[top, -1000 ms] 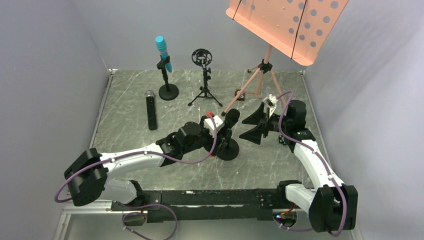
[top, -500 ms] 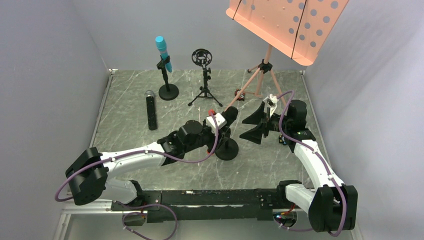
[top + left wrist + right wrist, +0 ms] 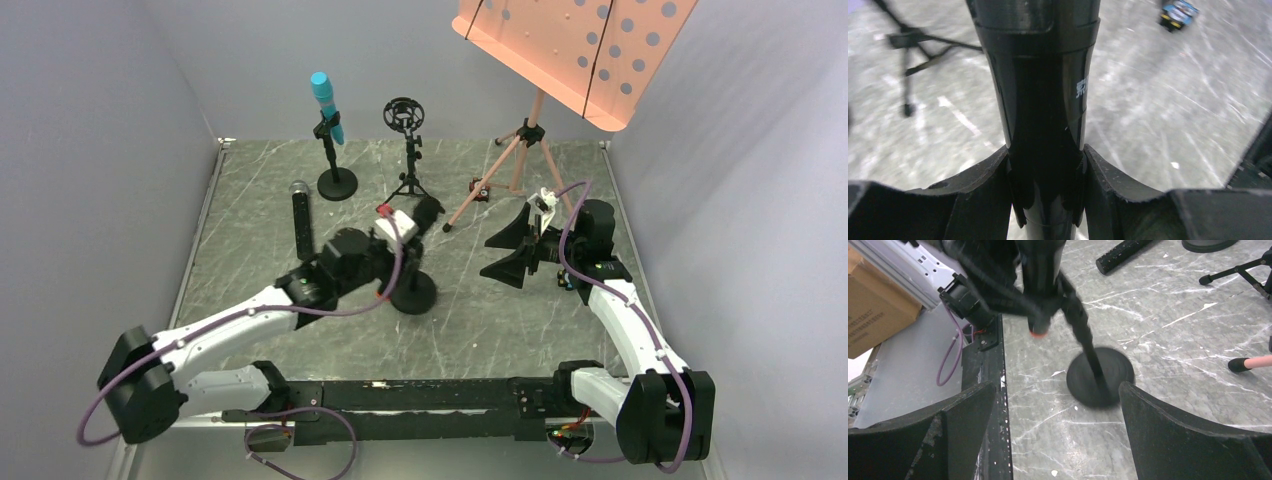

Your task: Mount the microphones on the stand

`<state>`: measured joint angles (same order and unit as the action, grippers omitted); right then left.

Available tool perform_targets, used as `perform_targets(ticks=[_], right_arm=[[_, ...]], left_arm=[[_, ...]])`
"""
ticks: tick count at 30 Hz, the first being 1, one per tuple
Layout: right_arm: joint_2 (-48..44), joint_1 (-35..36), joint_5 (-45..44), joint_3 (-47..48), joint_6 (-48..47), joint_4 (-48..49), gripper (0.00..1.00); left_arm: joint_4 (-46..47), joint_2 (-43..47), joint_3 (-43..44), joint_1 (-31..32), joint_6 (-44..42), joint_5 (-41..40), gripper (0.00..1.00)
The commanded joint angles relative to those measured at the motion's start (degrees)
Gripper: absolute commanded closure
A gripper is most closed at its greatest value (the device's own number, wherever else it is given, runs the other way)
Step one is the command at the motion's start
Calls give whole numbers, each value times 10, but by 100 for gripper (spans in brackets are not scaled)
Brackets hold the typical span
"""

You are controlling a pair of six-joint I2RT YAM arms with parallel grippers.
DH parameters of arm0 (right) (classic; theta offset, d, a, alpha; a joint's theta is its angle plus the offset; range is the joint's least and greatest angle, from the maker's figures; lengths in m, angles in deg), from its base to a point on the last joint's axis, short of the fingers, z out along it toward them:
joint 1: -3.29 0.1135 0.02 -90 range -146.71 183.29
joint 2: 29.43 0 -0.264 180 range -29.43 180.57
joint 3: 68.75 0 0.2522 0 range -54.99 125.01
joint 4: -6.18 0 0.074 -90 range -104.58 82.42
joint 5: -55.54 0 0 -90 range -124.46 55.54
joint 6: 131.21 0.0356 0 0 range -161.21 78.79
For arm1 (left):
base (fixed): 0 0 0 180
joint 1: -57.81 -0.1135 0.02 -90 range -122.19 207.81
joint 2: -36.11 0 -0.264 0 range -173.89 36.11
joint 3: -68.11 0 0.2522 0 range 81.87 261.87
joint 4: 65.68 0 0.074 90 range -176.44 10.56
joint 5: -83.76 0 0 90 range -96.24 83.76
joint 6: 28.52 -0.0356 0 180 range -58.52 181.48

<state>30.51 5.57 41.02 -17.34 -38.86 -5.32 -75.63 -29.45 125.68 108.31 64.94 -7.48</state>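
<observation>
The left gripper goes outward and left in the top view next to release the black microphone beside the cyan-blue microphone's stand, since a clip holds it.
My left gripper (image 3: pixel 408 243) is shut on the long black microphone (image 3: pixel 1045 100), whose head (image 3: pixel 428 210) points up and back. An orange end (image 3: pixel 1038 332) hangs below my left gripper in the right wrist view. The mic seems to sit in the clip of a tilted black stand with a round base (image 3: pixel 413 293), also blurred in the right wrist view (image 3: pixel 1100 376). The cyan-blue microphone (image 3: pixel 325 100) is clipped upright on a round-base stand (image 3: pixel 337 183) at the back left. The black microphone with the silver mesh head (image 3: pixel 302 222) lies flat on the table. My right gripper (image 3: pixel 507 252) is open and empty, right of the held stand.
A tripod stand with an empty black shock-mount ring (image 3: pixel 404 116) stands at the back centre. A pink music stand (image 3: pixel 530 135) spreads its legs at the back right, one foot (image 3: pixel 1248 362) near my right gripper. A cardboard box (image 3: pixel 873 305) lies beyond the table's near edge.
My left arm has swung left and back with the black microphone, and the round-base stand has slid left along with it. The right arm has not moved.
</observation>
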Motion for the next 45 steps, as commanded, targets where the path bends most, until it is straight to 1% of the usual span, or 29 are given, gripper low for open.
perform_targets(ticks=[1, 2, 6, 8, 10, 12, 13, 15, 21, 25, 28, 32, 35, 37, 41, 45], right_arm=[[-4, -2, 16, 12, 1, 22, 0], [-4, -3, 16, 12, 2, 22, 0], [-2, -3, 16, 12, 4, 23, 0], [0, -3, 17, 12, 4, 22, 0], [1, -3, 18, 13, 5, 23, 0], [1, -3, 19, 13, 6, 22, 0], [2, -3, 19, 12, 7, 22, 0], [3, -3, 21, 11, 6, 23, 0], [7, -3, 26, 11, 12, 25, 0], [7, -3, 28, 14, 8, 18, 0], [9, -3, 29, 15, 6, 15, 0], [13, -3, 31, 15, 9, 17, 0], [15, -3, 30, 14, 10, 20, 0], [16, -3, 30, 13, 10, 20, 0], [20, -3, 30, 12, 12, 23, 0], [26, -3, 31, 11, 13, 25, 0]], left_arm=[[16, 95, 9, -105, -12, -9, 82], [3, 106, 12, -137, -14, -8, 82], [-36, 134, 33, -233, -27, -11, 82], [-57, 142, 44, -277, -49, -17, 83], [-54, 141, 51, -326, -52, -17, 83], [-43, 135, 56, -376, -40, 3, 83], [-23, 130, 59, -398, -29, 11, 83], [-5, 115, 72, -426, -15, 25, 83], [15, 58, 134, -472, -16, 33, 84], [40, 31, 142, -502, -19, 26, 84], [67, 12, 133, -544, -20, 18, 84], [108, -27, 126, -593, -15, 93, 85], [149, -76, 139, -608, -20, 141, 85], [153, -116, 169, -610, -21, 161, 85], [173, -183, 211, -611, -26, 167, 85], [207, -229, 233, -618, -28, 163, 85]])
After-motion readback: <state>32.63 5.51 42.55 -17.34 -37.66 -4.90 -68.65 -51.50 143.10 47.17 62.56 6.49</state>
